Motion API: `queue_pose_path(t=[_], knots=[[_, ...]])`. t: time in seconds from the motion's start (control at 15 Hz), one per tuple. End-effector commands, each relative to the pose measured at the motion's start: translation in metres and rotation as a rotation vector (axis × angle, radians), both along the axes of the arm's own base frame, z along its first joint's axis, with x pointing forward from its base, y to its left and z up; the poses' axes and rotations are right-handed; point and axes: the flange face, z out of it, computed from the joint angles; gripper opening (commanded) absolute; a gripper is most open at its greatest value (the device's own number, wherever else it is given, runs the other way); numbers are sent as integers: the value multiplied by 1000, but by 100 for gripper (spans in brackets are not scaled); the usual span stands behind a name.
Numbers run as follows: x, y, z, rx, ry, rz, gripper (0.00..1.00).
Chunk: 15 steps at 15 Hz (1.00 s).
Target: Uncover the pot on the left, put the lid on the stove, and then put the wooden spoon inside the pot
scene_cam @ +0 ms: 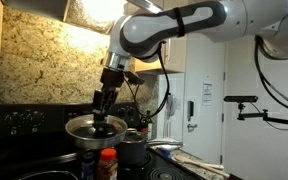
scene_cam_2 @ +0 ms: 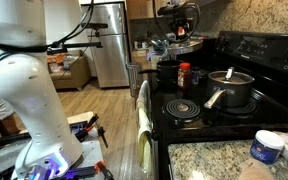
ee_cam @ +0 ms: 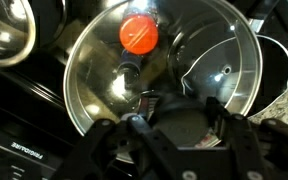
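Note:
I will carry the lid past the red-capped bottle, lower it onto the empty burner point(scene_cam_2: 182, 107) beside the lidded pot and release its knob, as that burner lies below.
My gripper point(scene_cam: 104, 112) is shut on the knob of a round glass lid point(scene_cam: 92, 128) with a metal rim and holds it in the air above the stove. It also shows in an exterior view point(scene_cam_2: 181, 32), with the lid point(scene_cam_2: 187, 43) under it. In the wrist view the fingers point(ee_cam: 180, 118) close round the dark knob, and the lid point(ee_cam: 94, 80) fills the picture. A dark open pot point(scene_cam: 132, 150) stands below and beside the lid. I can make out the wooden spoon on the granite counter at the lower right of the first exterior view.
A bottle with a red cap point(scene_cam: 108, 160) point(scene_cam_2: 184, 74) stands on the black stove point(scene_cam_2: 199, 115), seen through the lid in the wrist view point(ee_cam: 139, 34). A second pot with a lid point(scene_cam_2: 231, 88) sits on a nearer burner. A blue container with a white lid point(scene_cam_2: 268, 148) stands on the granite counter.

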Motion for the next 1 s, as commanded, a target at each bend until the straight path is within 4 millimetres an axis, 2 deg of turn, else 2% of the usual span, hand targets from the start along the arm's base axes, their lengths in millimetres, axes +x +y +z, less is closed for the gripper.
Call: queue_pose_path(t=[0.0, 0.27, 0.47, 0.73, 0.87, 0.93], knots=[[-32, -42, -15, 88, -68, -159, 34], [-66, -91, -46, 153, -138, -329, 34], [-105, -118, -58, 168, -225, -442, 34], [-171, -140, -64, 161, -347, -521, 34], [-209, -143, -71, 175, -352, -551, 34], [-220, -142, -73, 176, -359, -556, 34]])
